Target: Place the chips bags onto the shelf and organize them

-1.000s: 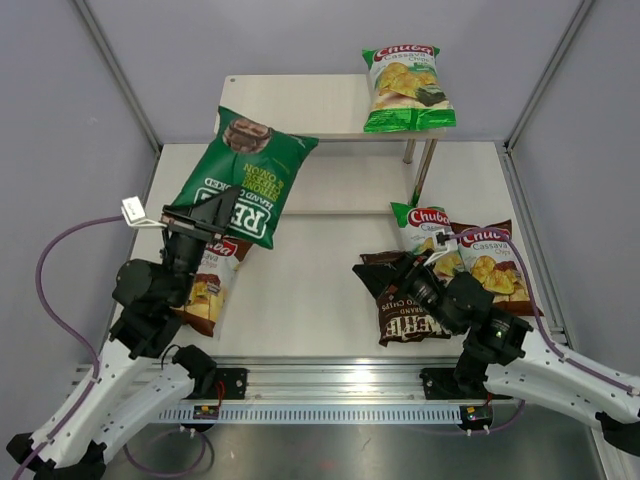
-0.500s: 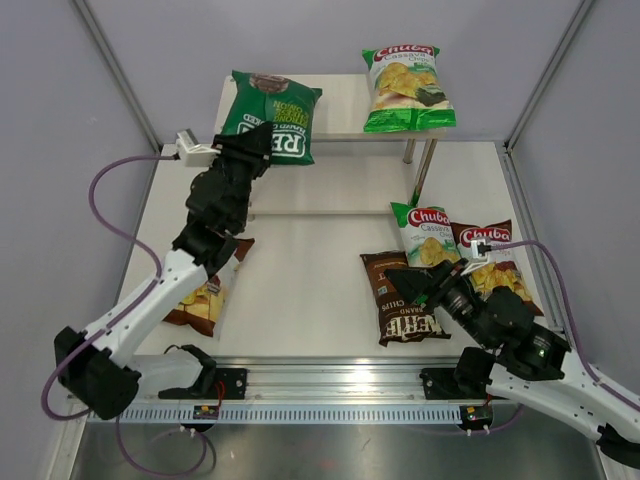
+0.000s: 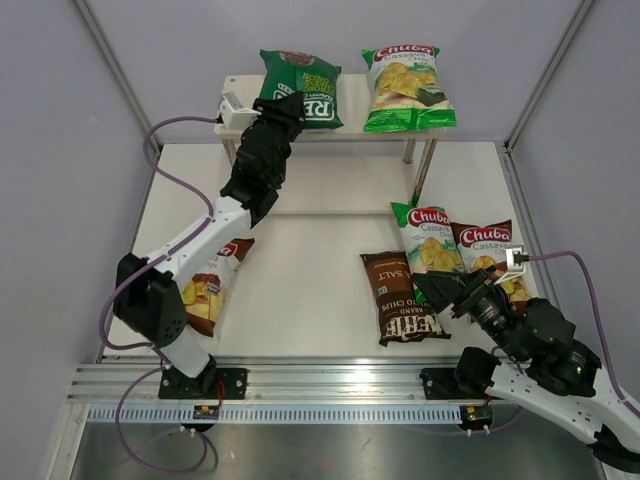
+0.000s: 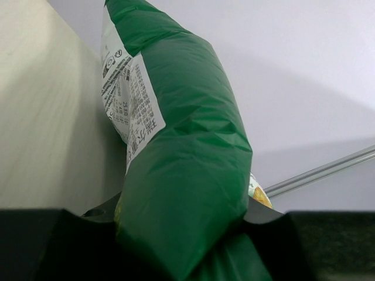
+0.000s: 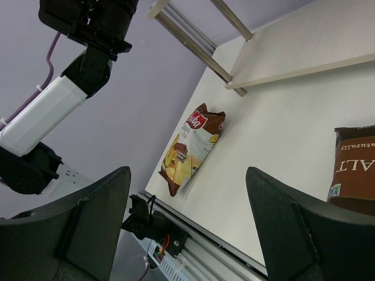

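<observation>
The left gripper carries the dark-green REAL bag (image 3: 301,87) sideways close beside the light-green Chuba bag next, since empty top board still separates them, then releases it.
My left gripper (image 3: 283,108) is shut on the dark-green REAL bag (image 3: 301,87) and holds it over the shelf's top board (image 3: 350,110); the bag fills the left wrist view (image 4: 181,175). A light-green Chuba bag (image 3: 406,88) lies on the top board's right side. My right gripper (image 3: 440,290) is open and empty, raised above the table beside the dark-brown Kettle bag (image 3: 402,297). Another light-green Chuba bag (image 3: 427,233) and a brown-and-white Chuba bag (image 3: 490,258) lie to the right. A second brown-and-white bag (image 3: 208,285) lies at left, and shows in the right wrist view (image 5: 191,146).
The shelf's lower board (image 3: 330,178) stands under the top one, with silver legs (image 3: 425,170) at its right. Grey enclosure walls stand on both sides. A metal rail (image 3: 330,378) runs along the near table edge.
My left arm has carried the REAL bag back, from above the left table to the shelf's top board. My right gripper has drawn back to the right from the Kettle bag.
</observation>
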Robot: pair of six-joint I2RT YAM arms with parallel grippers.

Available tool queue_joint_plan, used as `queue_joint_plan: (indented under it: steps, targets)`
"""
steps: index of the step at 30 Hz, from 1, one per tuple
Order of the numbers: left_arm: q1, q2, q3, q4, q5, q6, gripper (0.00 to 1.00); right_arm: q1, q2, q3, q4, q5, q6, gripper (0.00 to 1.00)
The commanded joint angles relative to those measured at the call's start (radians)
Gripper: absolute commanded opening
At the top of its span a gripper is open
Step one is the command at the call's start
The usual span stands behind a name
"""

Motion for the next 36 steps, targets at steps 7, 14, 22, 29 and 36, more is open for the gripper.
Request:
queue_joint_plan:
  steps: [7,14,22,29,36]
  targets:
    - [-0.031,0.125,0.146,0.04,-0.034,0.017,0.17,0.005,-0.062,0.046,-0.065,0.027,-0.019,0.88]
    - [-0.054,0.183,0.182,0.019,-0.042,0.03,0.19,0.007,-0.098,0.049,-0.09,0.033,-0.02,0.88]
    - [-0.086,0.188,0.17,0.033,-0.034,0.025,0.24,0.007,-0.102,0.054,-0.097,0.033,-0.02,0.88]
    - [-0.098,0.177,0.157,0.011,-0.055,0.014,0.36,0.005,-0.108,0.055,-0.119,0.076,-0.022,0.88]
    - [-0.106,0.126,0.098,0.005,-0.101,0.039,0.69,0.005,-0.104,0.071,-0.134,0.098,-0.026,0.88]
